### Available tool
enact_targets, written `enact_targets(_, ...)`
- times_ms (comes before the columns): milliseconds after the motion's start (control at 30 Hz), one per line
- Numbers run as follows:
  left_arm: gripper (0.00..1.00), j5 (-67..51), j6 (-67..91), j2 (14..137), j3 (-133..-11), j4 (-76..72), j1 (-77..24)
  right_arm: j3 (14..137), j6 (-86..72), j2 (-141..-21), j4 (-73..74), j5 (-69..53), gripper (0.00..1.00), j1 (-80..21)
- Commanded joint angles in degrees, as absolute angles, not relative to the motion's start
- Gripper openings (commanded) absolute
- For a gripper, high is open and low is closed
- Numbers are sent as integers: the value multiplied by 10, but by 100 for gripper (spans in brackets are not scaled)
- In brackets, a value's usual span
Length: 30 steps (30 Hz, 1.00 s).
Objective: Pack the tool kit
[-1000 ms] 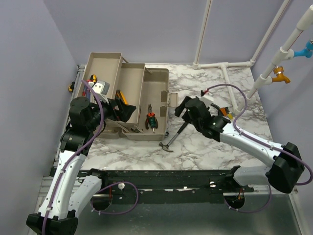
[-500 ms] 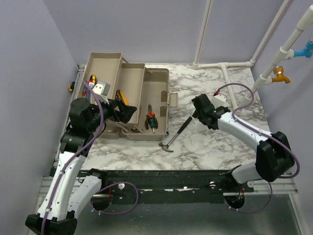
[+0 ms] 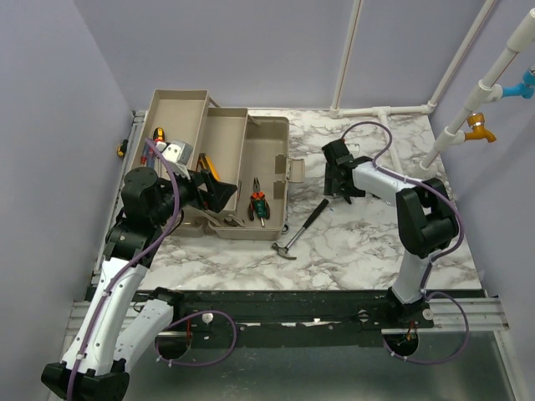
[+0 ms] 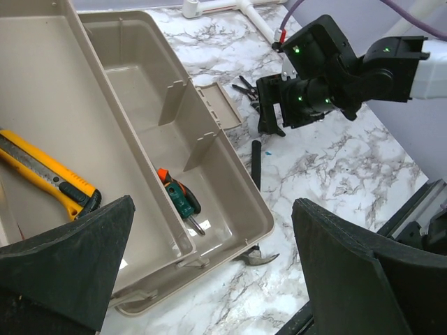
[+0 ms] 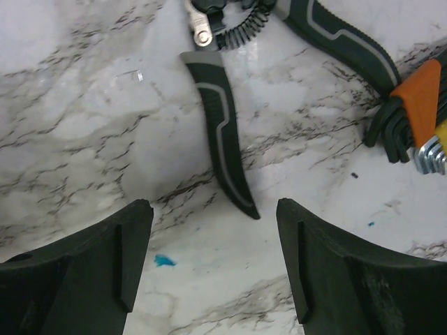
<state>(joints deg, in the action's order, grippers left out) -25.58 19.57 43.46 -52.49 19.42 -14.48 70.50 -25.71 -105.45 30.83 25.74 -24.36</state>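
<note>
My right gripper is to go down onto the pliers' handle farther from the orange hex key set [image 5: 419, 125] and close near that handle's tip, because that handle lies clear of other tools.
The beige toolbox [image 3: 269, 150] stands open at the left, its trays folded out; it also shows in the left wrist view [image 4: 140, 77]. Orange-green pliers [image 3: 257, 205] lie in its main compartment and a yellow utility knife [image 4: 49, 178] lies in a tray. A black-handled hammer [image 3: 301, 227] lies on the marble just right of the box. My left gripper [image 3: 219, 194] is open and empty above the box's front. My right gripper [image 3: 338, 190] is open and empty, pointing down over black-grey pliers [image 5: 223, 139] on the table. An orange hex key set [image 5: 419, 125] lies beside them.
The far tray holds an orange-yellow tool and red and blue ones. White pipes [image 3: 384, 113] run along the back right of the table, with blue and orange taps [image 3: 481, 125] at the right wall. A blue speck [image 5: 164, 260] marks the marble.
My right arm has folded back and its gripper has moved from over the hammer to the table behind the hammer's handle. The left arm has barely moved.
</note>
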Motion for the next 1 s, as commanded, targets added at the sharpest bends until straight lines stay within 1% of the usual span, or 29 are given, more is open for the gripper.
enact_targets(0,99,-259,196,421,-518,186,-152,734,-205,-1085,291,214,77,-202)
enact_targets(67,98,-258,195,424,-520,189,-152,737,-202,-1098,280,179,74,-188)
enact_targets(133,98,-259,195,428,-524,192,-153,735,-199,-1108,264,144,68,-180)
enact_targets(167,98,-259,195,427,-524,194,-152,734,-198,-1114,258,128,66,-179)
enact_targets(233,98,-256,194,426,-525,196,-152,728,-202,-1125,245,104,58,-179)
enact_targets(300,98,-251,193,423,-523,194,-152,719,-211,-1134,233,98,47,-178)
enact_targets(367,98,-247,192,419,-522,193,-153,713,-220,-1143,226,94,31,-177)
enact_targets(467,98,-246,192,420,-521,194,-153,713,-228,-1154,224,76,2,-177)
enact_targets(500,98,-247,192,421,-522,194,-153,713,-231,-1153,223,76,1,-176)
enact_targets(567,99,-247,192,423,-523,195,-153,708,-235,-1141,216,85,1,-177)
enact_targets(700,99,-245,192,424,-523,195,-153,691,-232,-1079,199,97,1,-177)
enact_targets(967,98,-241,192,427,-526,197,-153,681,-227,-954,187,17,1,-177)
